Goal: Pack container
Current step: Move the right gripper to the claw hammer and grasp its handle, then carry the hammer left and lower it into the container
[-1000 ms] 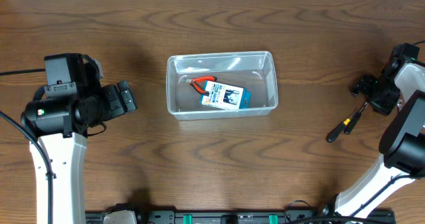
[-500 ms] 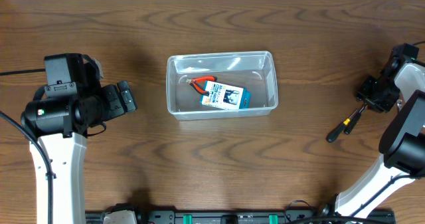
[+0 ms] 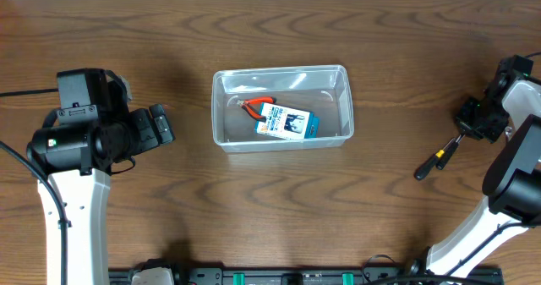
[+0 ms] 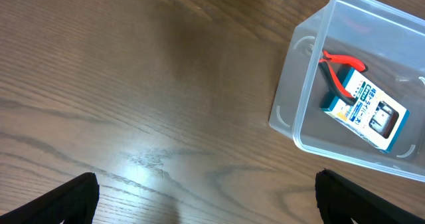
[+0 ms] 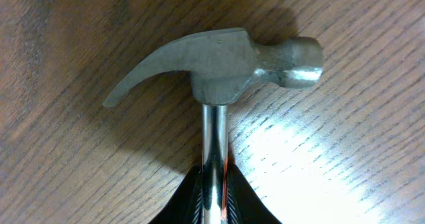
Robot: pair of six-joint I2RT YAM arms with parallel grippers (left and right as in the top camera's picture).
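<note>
The robot's right gripper will rise and carry the hammer to the left in the overhead view, where the container (image 3: pixel 281 69) lies, then lower the hammer over the box (image 3: pixel 287 123) to release it.
The container (image 3: pixel 281 69) is a clear plastic bin at the table's middle, also in the left wrist view (image 4: pixel 287 121). Inside it lie a blue-and-white box (image 3: pixel 287 123) and red-handled pliers (image 3: pixel 259 104). At the far right a hammer (image 3: pixel 435 159) lies on the wood with its black handle pointing toward the front. My right gripper (image 3: pixel 474 121) is shut on the hammer's steel shaft just below the head (image 5: pixel 219 61), the fingers (image 5: pixel 189 201) pressed on both sides. My left gripper (image 3: pixel 161 124) hangs open and holds nothing, left of the container, above bare wood (image 4: pixel 216 204).
The table's far edge runs along the top of the overhead view. The right arm's white base (image 3: pixel 507 192) stands at the front right, and the left arm's body (image 3: pixel 76 141) is at the left.
My right gripper's jaws have closed onto the hammer's shaft. The hammer's handle has shifted very slightly. The left arm and the container have not moved.
</note>
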